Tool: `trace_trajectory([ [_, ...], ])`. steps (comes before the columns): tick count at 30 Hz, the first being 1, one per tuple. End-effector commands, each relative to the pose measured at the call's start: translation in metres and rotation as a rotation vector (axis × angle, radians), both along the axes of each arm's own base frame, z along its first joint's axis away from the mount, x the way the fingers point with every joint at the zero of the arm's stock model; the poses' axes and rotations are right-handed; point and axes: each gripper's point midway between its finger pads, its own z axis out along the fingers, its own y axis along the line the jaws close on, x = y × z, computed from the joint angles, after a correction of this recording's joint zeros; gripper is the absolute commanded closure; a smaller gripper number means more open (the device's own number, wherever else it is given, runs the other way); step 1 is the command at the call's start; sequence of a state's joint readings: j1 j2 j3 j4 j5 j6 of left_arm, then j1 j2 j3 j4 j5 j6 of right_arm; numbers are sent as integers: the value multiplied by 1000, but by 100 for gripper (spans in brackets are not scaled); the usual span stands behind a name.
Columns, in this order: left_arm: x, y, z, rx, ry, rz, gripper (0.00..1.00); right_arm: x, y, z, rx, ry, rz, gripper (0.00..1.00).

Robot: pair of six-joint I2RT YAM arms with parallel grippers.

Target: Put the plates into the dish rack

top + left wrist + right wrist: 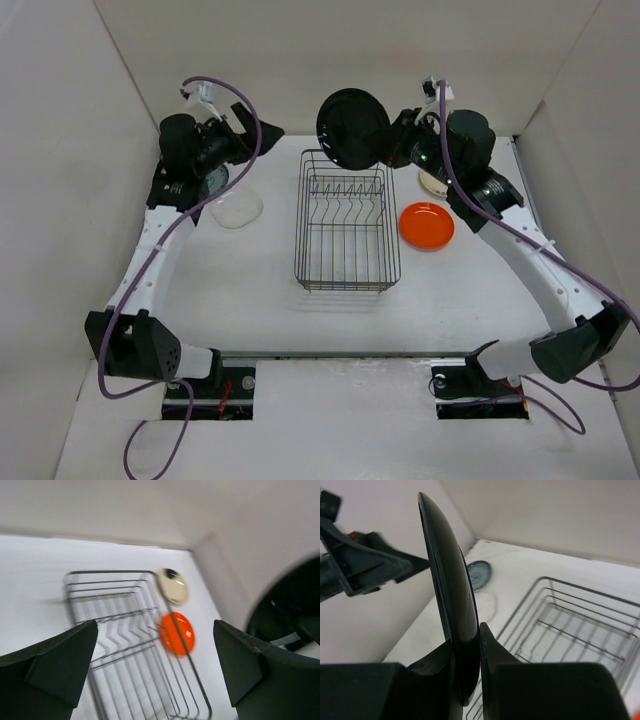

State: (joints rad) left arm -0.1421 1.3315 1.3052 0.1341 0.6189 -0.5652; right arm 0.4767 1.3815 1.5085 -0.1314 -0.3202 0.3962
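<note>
The right gripper turns fingers-down next, then lowers the black plate into the far-end slot on the pale plate's side point(321, 201) point(538, 635).
My right gripper point(388, 150) is shut on the rim of the black plate point(352, 128), which it holds upright on edge in the air above the far end of the dish rack point(345, 225). In the right wrist view the black plate point(447, 580) stands edge-on, pinched between the fingers of the gripper point(470, 665). My left gripper point(256, 125) hangs open and holds nothing, left of the rack's far end. Its fingers point(55, 665) stand wide apart, pointing toward the rack point(130, 645). The orange plate point(427, 225) and the cream plate point(432, 182) lie right of the rack.
A teal plate point(213, 182) lies partly under my left arm, and a pale plate point(237, 210) lies beside it, left of the rack. White walls close in the table at the back and on both sides. The rack has nothing in it.
</note>
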Motion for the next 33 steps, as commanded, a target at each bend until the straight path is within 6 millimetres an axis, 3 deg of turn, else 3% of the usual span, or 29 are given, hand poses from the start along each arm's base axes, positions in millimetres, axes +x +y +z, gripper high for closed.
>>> trace_trajectory([
  [1, 34, 70, -25, 71, 186, 403, 0, 17, -33, -15, -65, 87, -333, 100],
  [3, 43, 113, -60, 115, 345, 610, 0, 23, -45, -30, -109, 138, -520, 100],
  [6, 39, 154, -101, 158, 494, 793, 0, 30, -50, -63, -167, 245, -663, 100],
  [8, 36, 176, -114, 168, 527, 872, 0, 35, -47, -90, -209, 311, -704, 100],
  [10, 32, 194, -124, 165, 559, 946, 0, 39, -45, -101, -219, 332, -738, 100],
  [11, 31, 194, -129, 171, 571, 946, 0, 44, -44, -117, -244, 359, -758, 100],
  [15, 30, 202, -129, 162, 575, 959, 0, 54, -31, -133, -275, 379, -763, 100],
  [19, 33, 201, -141, 168, 600, 933, 0, 63, -16, -144, -278, 404, -734, 100],
  [22, 33, 201, -141, 168, 600, 933, 0, 69, -6, -138, -245, 403, -713, 100],
  [33, 34, 203, -145, 166, 611, 932, 0, 90, 20, -175, -287, 455, -678, 100],
])
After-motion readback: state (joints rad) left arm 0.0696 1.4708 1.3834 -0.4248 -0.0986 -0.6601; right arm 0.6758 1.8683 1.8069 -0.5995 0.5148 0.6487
